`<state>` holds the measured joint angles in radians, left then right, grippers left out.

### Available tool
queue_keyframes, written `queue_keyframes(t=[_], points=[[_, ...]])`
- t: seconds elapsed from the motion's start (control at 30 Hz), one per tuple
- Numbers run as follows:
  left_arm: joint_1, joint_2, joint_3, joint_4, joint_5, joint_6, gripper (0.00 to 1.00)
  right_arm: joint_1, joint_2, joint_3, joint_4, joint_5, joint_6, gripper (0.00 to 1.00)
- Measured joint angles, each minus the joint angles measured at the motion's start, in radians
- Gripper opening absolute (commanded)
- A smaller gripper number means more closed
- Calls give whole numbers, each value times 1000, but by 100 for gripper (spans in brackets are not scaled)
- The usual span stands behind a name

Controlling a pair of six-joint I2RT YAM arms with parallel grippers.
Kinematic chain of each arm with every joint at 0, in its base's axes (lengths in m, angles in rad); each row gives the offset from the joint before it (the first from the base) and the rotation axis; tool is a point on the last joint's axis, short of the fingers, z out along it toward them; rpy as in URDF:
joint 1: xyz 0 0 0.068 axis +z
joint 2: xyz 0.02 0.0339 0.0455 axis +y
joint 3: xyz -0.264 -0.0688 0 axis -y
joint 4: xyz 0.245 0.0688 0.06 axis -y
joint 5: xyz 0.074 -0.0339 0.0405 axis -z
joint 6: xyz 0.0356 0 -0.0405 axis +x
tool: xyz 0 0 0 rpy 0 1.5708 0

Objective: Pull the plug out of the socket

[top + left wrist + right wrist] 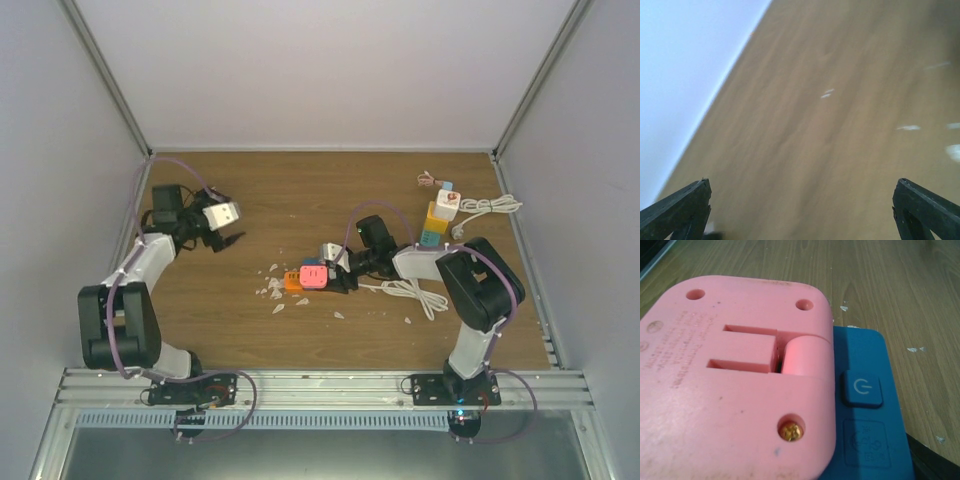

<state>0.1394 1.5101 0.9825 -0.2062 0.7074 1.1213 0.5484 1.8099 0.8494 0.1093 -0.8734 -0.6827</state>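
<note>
My left gripper will next move back and across toward the orange piece, onto the pink plug's edge point(303, 277) beside it, while my right gripper is at the socket.
A pink plug point(314, 275) sits mid-table with an orange piece point(292, 282) at its left. In the right wrist view the pink plug point(735, 385) fills the frame, screw-holed back up, lying on a blue socket point(867, 405) that has a power button. My right gripper point(340, 276) is at the plug's right side. One dark finger point(935, 460) lies along the socket's edge; the other is hidden. My left gripper point(228, 240) hangs at the far left, away from the plug. It is open and empty over bare wood point(802, 185).
A white cable point(410, 292) lies coiled just right of the plug. A stack of coloured adapters point(440, 218) and another white cable point(490, 206) sit at the back right. White scraps point(275, 292) are scattered left of the plug.
</note>
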Motion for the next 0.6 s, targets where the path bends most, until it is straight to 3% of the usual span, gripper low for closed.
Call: queue_keyframes(t=[0.13,0.6], points=[[-95,-108,-118,-69,63,42,98,-2,5,1,4,-9,0,6],[-418,-159,-151,-146,156,61,93,-12,23,9,7,-44,-1,7]])
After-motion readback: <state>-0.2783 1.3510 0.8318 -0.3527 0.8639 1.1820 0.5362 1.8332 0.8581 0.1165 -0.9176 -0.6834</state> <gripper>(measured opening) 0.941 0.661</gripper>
